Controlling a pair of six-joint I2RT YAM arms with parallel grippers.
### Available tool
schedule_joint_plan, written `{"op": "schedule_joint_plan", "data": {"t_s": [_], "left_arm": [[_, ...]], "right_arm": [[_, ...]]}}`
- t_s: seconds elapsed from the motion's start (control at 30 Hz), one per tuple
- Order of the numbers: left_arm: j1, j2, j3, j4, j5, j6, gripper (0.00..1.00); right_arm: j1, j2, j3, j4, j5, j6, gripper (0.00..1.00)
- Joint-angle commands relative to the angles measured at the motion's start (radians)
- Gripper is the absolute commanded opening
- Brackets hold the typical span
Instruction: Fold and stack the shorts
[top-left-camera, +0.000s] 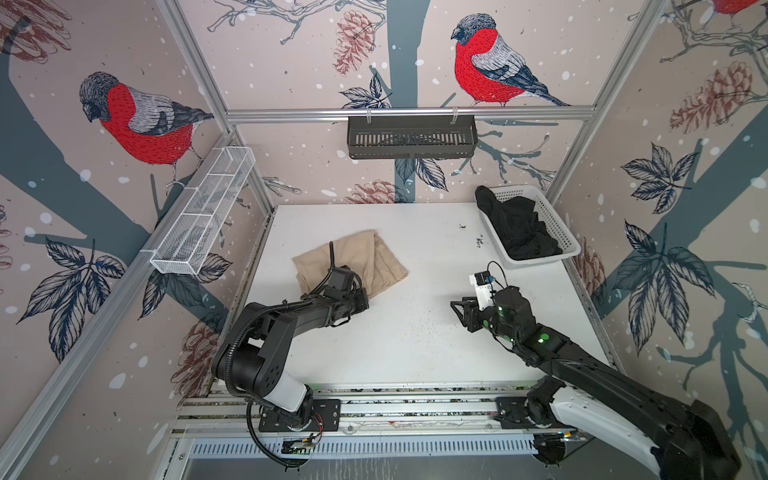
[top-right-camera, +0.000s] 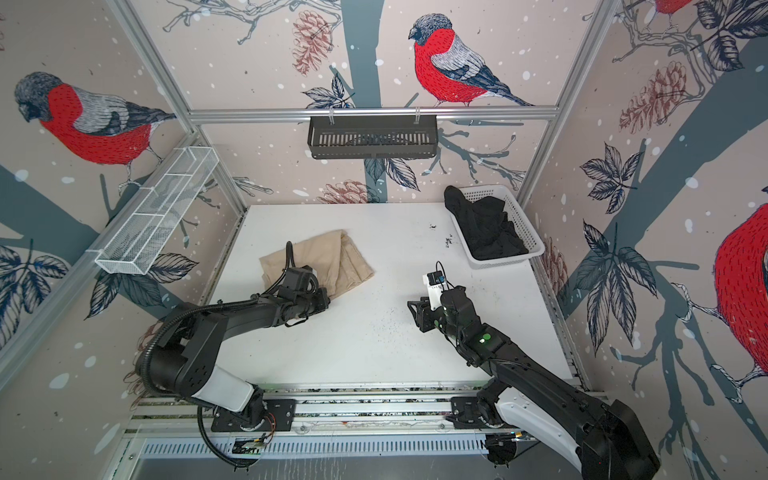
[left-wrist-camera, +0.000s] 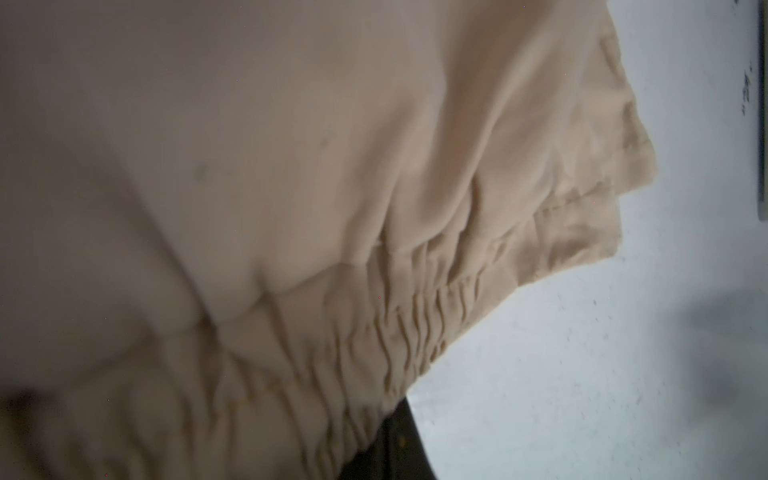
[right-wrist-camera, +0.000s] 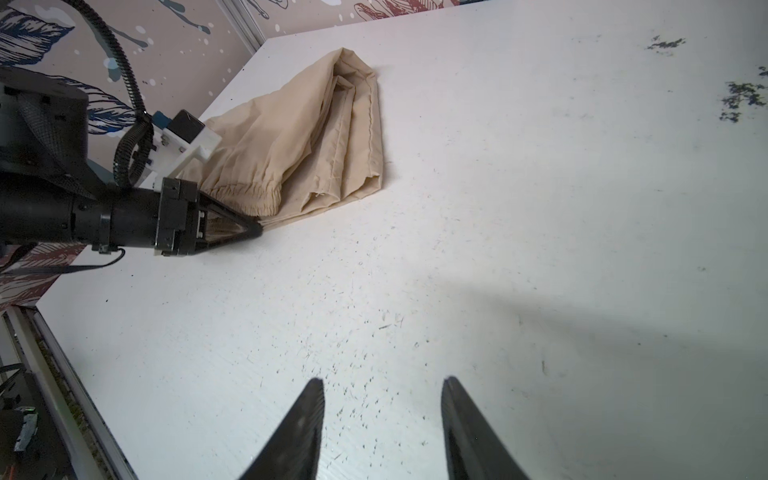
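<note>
The crooked shorts will be dragged outward to the bare far table corner (top-left-camera: 293, 226) by the wire shelf, and I will let go of the waistband there. The corner is outward of my left gripper.
The beige shorts (top-left-camera: 378, 257) (top-right-camera: 338, 257) lie partly folded on the left half of the white table (top-left-camera: 415, 345). My left gripper (top-left-camera: 365, 298) (right-wrist-camera: 258, 231) is shut on the near corner of their gathered waistband (left-wrist-camera: 374, 332), low at the table top. The cloth (right-wrist-camera: 291, 137) fills most of the left wrist view. The black shorts (top-left-camera: 515, 228) (top-right-camera: 484, 226) sit crumpled in the white basket (top-left-camera: 559, 222) at the back right, one part hanging over its left rim. My right gripper (top-left-camera: 457, 311) (right-wrist-camera: 382, 380) hovers open and empty over bare table, right of the middle.
A black slotted basket (top-left-camera: 411, 137) hangs on the back rail. A white wire shelf (top-left-camera: 203, 216) is fixed along the left wall. Dark specks (right-wrist-camera: 739, 99) mark the table near the white basket. Aluminium rails (top-left-camera: 395, 405) run along the front edge.
</note>
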Motion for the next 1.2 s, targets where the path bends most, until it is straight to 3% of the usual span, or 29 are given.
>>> {"op": "schedule_joint_plan", "data": {"t_s": [0.0,0.17,0.27,0.43,0.6,0.9,1.17], "left_arm": [[0.058,0.029,0.033,-0.113,-0.120,0.103,0.00],[0.117,0.099,0.127,-0.171,-0.209,0.178,0.00],[0.164,0.156,0.220,-0.191,-0.185,0.223,0.00],[0.215,0.259,0.347,-0.340,-0.283,0.261,0.00],[0.278,0.301,0.356,-0.295,-0.185,0.273,0.00],[0.301,0.362,0.517,-0.295,-0.167,0.279,0.00],[0.301,0.364,0.548,-0.276,-0.191,0.261,0.00]], "right_arm": [[-0.003,0.015,0.007,0.025,-0.003,0.008,0.48],[-0.004,0.093,0.041,0.027,-0.041,0.000,0.48],[-0.004,0.131,0.060,0.037,-0.063,0.004,0.47],[0.005,0.129,0.072,0.047,-0.082,0.031,0.47],[0.004,0.120,0.089,0.020,-0.058,0.014,0.47],[-0.012,0.123,0.116,0.006,-0.029,0.002,0.48],[-0.025,0.106,0.135,-0.009,-0.003,-0.009,0.50]]}}
